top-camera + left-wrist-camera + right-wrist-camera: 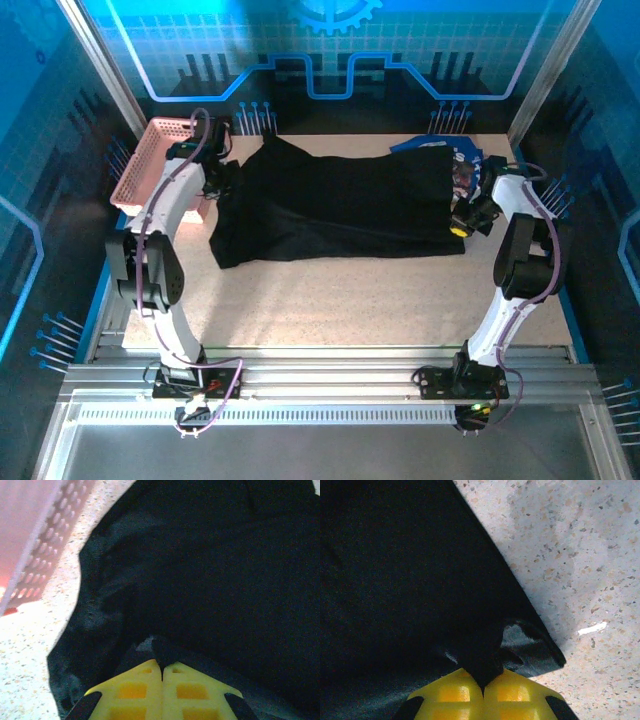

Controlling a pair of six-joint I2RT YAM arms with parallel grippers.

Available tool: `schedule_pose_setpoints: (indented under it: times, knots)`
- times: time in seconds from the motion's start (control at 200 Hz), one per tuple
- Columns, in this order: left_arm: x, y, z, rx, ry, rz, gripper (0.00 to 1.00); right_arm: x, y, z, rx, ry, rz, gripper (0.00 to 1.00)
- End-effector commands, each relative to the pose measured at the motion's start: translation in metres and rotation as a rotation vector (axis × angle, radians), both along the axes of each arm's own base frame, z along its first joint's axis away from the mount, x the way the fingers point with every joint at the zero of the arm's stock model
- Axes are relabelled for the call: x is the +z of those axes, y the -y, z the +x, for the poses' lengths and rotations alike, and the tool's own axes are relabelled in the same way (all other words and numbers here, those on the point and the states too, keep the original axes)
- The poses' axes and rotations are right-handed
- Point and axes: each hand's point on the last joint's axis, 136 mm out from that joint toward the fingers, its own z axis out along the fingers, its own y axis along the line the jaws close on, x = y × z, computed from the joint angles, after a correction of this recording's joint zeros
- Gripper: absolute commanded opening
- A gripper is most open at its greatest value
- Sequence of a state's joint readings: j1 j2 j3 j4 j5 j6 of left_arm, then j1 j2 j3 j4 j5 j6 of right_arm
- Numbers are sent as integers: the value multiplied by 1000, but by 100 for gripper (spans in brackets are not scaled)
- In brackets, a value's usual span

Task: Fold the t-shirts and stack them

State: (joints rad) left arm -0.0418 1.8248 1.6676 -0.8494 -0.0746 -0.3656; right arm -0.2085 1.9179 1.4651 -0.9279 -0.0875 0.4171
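The robot should move its right gripper a little outward, toward the blue t-shirt (pixel 462 152), and then let go of the near black corner, because the black cloth lies spread.
The black t-shirt (pixel 340 205) lies spread across the middle of the table, stretched between both arms. My left gripper (pixel 222 185) is at the shirt's left edge; in the left wrist view its yellow jaws are shut on a pinch of black cloth (pixel 162 652). My right gripper (pixel 462 220) is at the shirt's right edge, shut on a corner of black cloth (pixel 485 667). The blue t-shirt (pixel 462 152) with its printed graphic peeks out from under the black one at the back right, mostly hidden.
A pink lattice basket (pixel 150 160) stands at the back left, close beside the left arm, its wall (pixel 35 545) showing in the left wrist view. Bare speckled tabletop (pixel 340 300) lies in front of the shirt. Frame posts and rails bound the table.
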Motion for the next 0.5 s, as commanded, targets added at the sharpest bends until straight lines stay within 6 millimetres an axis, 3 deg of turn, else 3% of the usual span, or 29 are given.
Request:
schedule_pose_setpoints:
  times: [0.0, 0.245, 0.495]
  knots:
    - [17, -13, -10, 20, 39, 17, 0, 1, -5, 3, 25, -13, 12, 0]
    - [10, -21, -16, 33, 29, 5, 0, 3, -8, 14, 47, -11, 4, 1]
    - [-10, -26, -14, 59, -15, 22, 0, -4, -14, 30, 68, -23, 0, 4]
